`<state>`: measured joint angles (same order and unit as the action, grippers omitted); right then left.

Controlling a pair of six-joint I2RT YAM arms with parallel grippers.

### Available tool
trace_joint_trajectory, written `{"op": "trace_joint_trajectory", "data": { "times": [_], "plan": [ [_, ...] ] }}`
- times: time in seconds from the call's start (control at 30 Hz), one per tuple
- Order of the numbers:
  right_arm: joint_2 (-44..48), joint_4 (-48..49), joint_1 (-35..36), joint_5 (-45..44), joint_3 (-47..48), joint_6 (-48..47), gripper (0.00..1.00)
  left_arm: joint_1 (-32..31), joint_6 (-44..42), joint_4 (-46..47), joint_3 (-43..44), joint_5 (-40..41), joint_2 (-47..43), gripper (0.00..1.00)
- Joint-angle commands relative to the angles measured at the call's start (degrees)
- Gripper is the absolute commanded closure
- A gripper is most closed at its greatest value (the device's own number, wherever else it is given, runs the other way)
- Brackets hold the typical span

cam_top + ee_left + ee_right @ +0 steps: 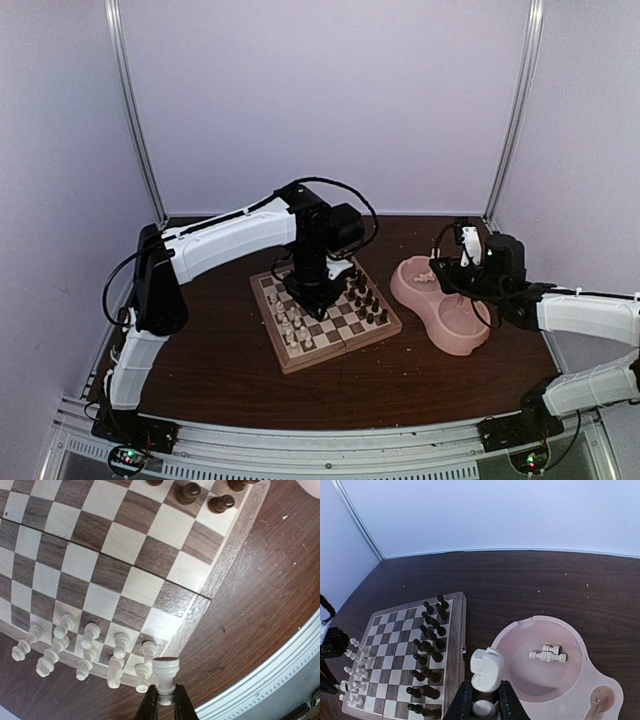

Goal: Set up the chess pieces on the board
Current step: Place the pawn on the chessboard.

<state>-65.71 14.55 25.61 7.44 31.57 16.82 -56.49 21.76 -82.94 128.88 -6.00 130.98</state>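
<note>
My left gripper is about to move outward past the rows of white pieces and then down near the far corner of the board, where squares are empty beyond those pieces.
The board (345, 327) lies mid-table, with dark pieces (368, 300) along its right side and several cream-white chess pieces (295, 330) along its left. My left gripper (165, 700) is shut on the thin end of a white piece (165, 671), whose round base faces the camera. It hangs by the board's corner (192, 615), beside the white rows (90, 647). My right gripper (486, 696) is shut on a white knight (486, 669), held above the table between the board (455, 630) and the pink bowl (540, 625). Two white pieces (548, 654) lie in that bowl.
The pink double bowl (460, 328) stands right of the board, and its smaller well (600, 700) holds something small that I cannot make out. Dark pieces (427, 652) fill two rows on the board's right side in the right wrist view. A metal rail (280, 670) edges the table.
</note>
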Motion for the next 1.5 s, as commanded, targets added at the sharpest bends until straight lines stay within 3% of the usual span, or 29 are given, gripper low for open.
{"op": "trace_joint_trajectory", "data": {
  "times": [0.0,0.17,0.3,0.5,0.8,1.47],
  "plan": [
    [-2.3,9.7,-0.3,-2.2,-3.3,-1.3,0.96,0.1,-1.0,-8.2,4.4,7.0,0.2,0.97],
    [-4.5,13.7,-0.3,-1.4,-5.1,-1.2,0.96,2.0,-1.4,-9.4,6.9,9.5,1.2,0.97],
    [-4.7,14.3,-0.3,-0.9,-5.4,-1.1,0.96,3.7,-1.6,-11.8,8.9,17.1,2.1,0.97],
    [-5.3,14.7,-0.3,-0.8,-5.2,-1.2,0.96,7.5,-3.4,-8.0,8.8,26.1,0.2,0.96],
    [-5.0,14.2,-0.3,-1.0,-5.1,-1.5,0.96,20.0,-4.3,-1.2,0.6,6.6,-1.5,0.93],
    [-3.9,13.4,-0.2,-1.4,-5.0,-2.0,0.96,27.3,-6.0,-3.2,1.7,-4.3,7.5,0.89]
  ]
}}
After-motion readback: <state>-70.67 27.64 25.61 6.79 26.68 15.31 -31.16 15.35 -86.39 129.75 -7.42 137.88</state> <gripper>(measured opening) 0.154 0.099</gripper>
